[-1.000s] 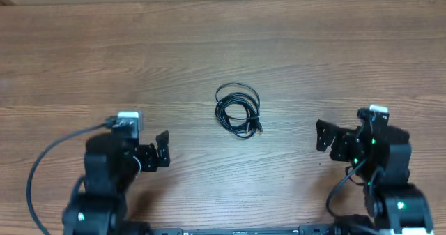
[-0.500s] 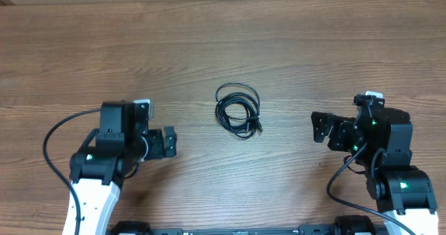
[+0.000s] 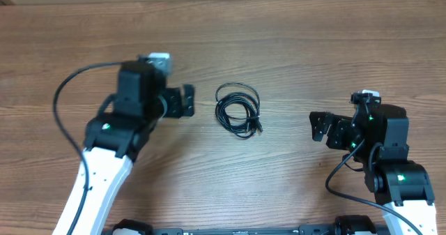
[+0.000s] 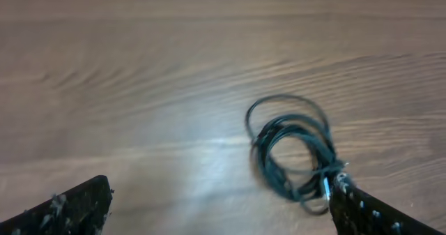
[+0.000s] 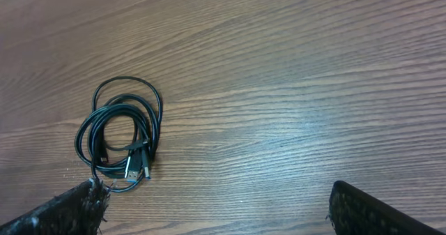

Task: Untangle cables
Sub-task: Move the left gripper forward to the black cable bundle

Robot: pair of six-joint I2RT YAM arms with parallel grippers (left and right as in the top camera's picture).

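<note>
The closest bunched parts of the cord are the next target. My left gripper now lowers to its right in the overhead view onto them.
The cables are a small coil of thin black cord with plug ends, lying on the wooden table near its middle. They also show in the left wrist view, blurred, and in the right wrist view, with metal plug tips at the coil's lower edge. My left gripper is open and empty, just left of the coil. My right gripper is open and empty, well to the right of the coil. In each wrist view the fingers show only at the bottom corners.
The wooden table stretches around the coil. A thick black wire loops off my left arm. The table's far edge runs along the top of the overhead view.
My left arm has swung forward and to the right, bringing its open gripper close to the coil's left side. The right arm has barely moved. The cables lie as before.
</note>
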